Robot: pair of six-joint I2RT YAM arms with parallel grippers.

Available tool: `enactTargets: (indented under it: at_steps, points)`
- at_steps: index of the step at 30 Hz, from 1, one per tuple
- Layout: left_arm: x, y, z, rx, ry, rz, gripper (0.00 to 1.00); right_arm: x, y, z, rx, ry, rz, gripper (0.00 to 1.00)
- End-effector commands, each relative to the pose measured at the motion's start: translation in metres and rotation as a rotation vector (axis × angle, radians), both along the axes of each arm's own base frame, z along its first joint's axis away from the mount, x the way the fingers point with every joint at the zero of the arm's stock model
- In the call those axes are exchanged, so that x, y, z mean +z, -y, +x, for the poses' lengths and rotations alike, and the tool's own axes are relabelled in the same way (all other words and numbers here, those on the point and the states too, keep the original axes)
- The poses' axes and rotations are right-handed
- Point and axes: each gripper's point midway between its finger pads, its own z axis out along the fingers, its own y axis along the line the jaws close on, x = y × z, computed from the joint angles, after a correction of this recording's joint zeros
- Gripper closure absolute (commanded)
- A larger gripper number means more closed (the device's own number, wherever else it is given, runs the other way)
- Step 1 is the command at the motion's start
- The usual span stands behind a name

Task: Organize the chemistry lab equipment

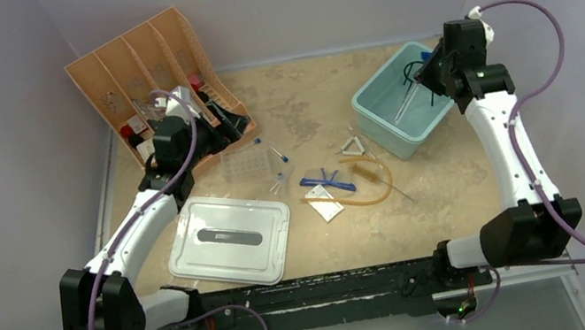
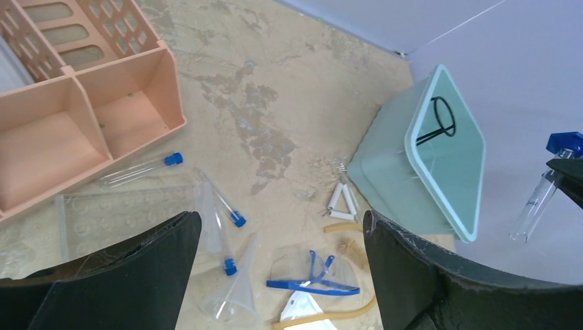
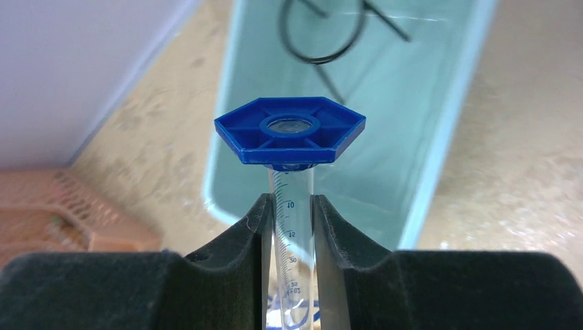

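Observation:
Because the black wire ring (image 3: 323,34) fills only part of the teal bin, I will bring my right gripper down toward the bin's bare bottom (image 3: 386,148) beside the ring and release the cylinder.
My right gripper (image 3: 289,206) is shut on a clear graduated cylinder (image 3: 292,227) with a blue hexagonal base (image 3: 289,130). It holds the cylinder (image 1: 406,101) tilted over the teal bin (image 1: 393,146). A black wire ring (image 3: 323,34) lies inside the bin. My left gripper (image 2: 280,227) hangs open above the table, nothing between its fingers. Below it lie blue-capped tubes (image 2: 223,203), a clear funnel (image 2: 234,289), blue-framed glasses (image 2: 313,278), a wire triangle (image 2: 342,201), an amber hose (image 2: 330,317) and the clear tube rack (image 2: 124,213).
The peach slotted organizer (image 1: 138,65) stands at the back left, close behind my left gripper (image 1: 229,129). A pale lid with a dark handle slot (image 1: 229,238) lies at the front left. A small packet (image 1: 328,208) and a brush (image 1: 371,172) lie mid-table.

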Motion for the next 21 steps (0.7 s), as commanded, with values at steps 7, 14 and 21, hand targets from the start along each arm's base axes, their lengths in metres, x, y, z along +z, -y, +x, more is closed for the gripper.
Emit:
enactTargets:
  at_steps: [7, 14, 21]
  points:
    - [0.017, -0.017, 0.011, 0.055, 0.052, 0.14, 0.13, -0.065, 0.056, 0.01, -0.244, -0.179, -0.095, 0.86]
    - [0.009, -0.024, 0.012, 0.076, 0.028, 0.185, 0.13, -0.09, 0.058, 0.032, -0.243, -0.237, -0.098, 0.85]
    - [0.005, -0.027, 0.019, 0.096, 0.019, 0.207, 0.13, -0.121, 0.065, 0.042, -0.272, -0.312, -0.111, 0.85]
